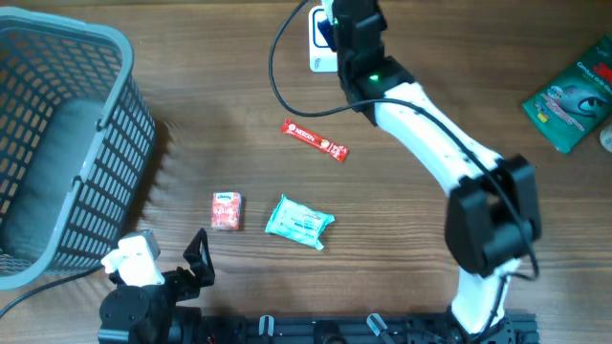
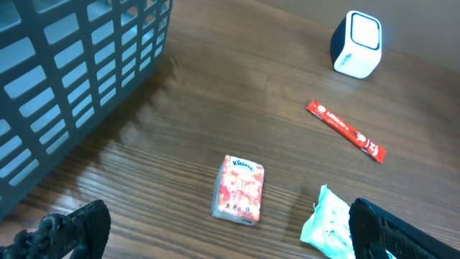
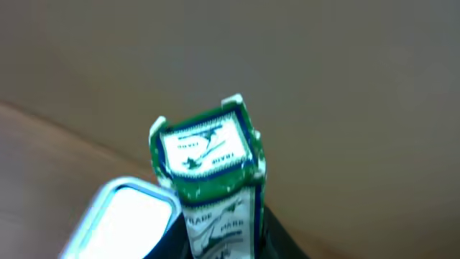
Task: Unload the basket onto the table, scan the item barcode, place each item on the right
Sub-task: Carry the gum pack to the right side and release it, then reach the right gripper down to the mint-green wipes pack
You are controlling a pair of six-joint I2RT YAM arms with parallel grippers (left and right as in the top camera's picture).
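My right gripper swings toward the right in the overhead view next and releases the packet over the green bag (image 1: 576, 105), since that bag lies well clear of the scanner (image 1: 320, 59).
My right gripper (image 3: 219, 241) is shut on a green and white packet (image 3: 208, 155), which stands upright between its dark fingers (image 3: 282, 241). The white barcode scanner (image 3: 122, 216) sits just left of the packet, close beside it. From overhead, the right gripper (image 1: 340, 24) hangs over the scanner (image 1: 320, 59) at the table's far edge, and the packet is hidden under it. My left gripper (image 1: 167, 263) rests open at the near left with nothing between its fingers (image 2: 72, 230). The scanner (image 2: 356, 43) also shows far off in the left wrist view.
A red tissue pack (image 1: 227, 210) and a teal packet (image 1: 298, 222) lie mid-table, with a red stick sachet (image 1: 315, 139) beyond them. A grey basket (image 1: 57, 143) fills the left side. A green bag (image 1: 571, 96) lies at the far right.
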